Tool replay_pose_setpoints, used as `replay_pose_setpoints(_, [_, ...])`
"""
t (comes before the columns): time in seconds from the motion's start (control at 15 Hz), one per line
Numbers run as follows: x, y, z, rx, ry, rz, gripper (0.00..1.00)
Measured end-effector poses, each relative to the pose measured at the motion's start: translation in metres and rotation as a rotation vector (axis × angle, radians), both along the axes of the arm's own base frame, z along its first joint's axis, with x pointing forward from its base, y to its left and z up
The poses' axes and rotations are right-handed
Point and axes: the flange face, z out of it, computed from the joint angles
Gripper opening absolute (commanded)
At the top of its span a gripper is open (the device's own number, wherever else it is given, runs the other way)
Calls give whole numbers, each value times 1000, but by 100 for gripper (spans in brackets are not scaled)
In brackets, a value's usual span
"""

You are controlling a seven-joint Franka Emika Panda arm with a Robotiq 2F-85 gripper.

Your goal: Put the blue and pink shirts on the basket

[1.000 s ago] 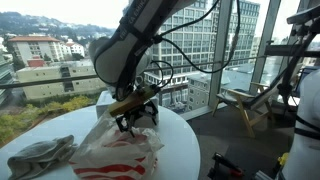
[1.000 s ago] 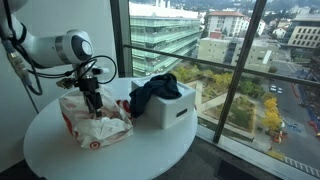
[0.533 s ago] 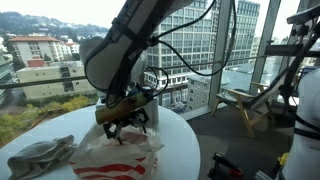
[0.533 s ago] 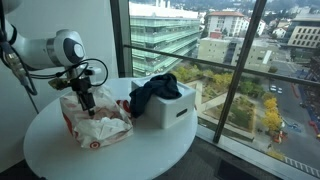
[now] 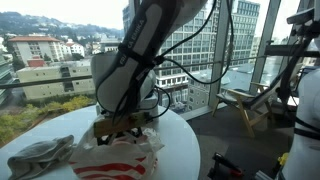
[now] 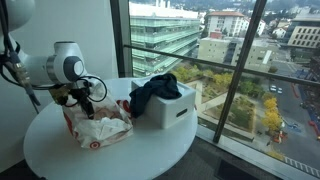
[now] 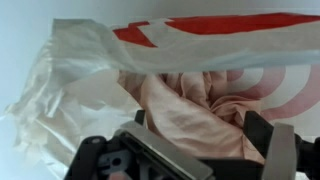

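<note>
The gripper will next lower its open fingers past the rim of the white bag onto the pink shirt's fold (image 7: 193, 115), as the pink cloth is lying bunched below inside the bag.
A pink shirt (image 7: 190, 105) lies bunched inside a white plastic bag with red rings (image 7: 70, 70); the bag shows in both exterior views (image 5: 125, 155) (image 6: 97, 128). My gripper (image 7: 200, 130) is open, its two fingers wide apart above the pink cloth, in the bag's mouth (image 5: 118, 128) (image 6: 82, 100). A dark blue shirt (image 6: 155, 92) is draped over the white basket (image 6: 175, 112) beside the bag.
Everything stands on a round white table (image 6: 110, 160) next to a floor-to-ceiling window. A grey crumpled cloth (image 5: 40, 155) lies on the table near the bag. A chair and equipment (image 5: 245, 105) stand beyond the table.
My gripper has moved down and sideways over the bag and now sits lower, in the bag's opening over the pink shirt. The blue shirt and basket have not moved.
</note>
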Motion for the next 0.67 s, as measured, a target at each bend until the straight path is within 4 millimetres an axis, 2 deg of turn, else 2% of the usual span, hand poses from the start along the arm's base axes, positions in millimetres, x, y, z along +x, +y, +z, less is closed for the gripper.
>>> replay_pose_setpoints(0.2, [-1,-7,-13,6,-68,46,100])
replay_pose_setpoints(0.67, [-6,-39,-58,-36,-108,104,100])
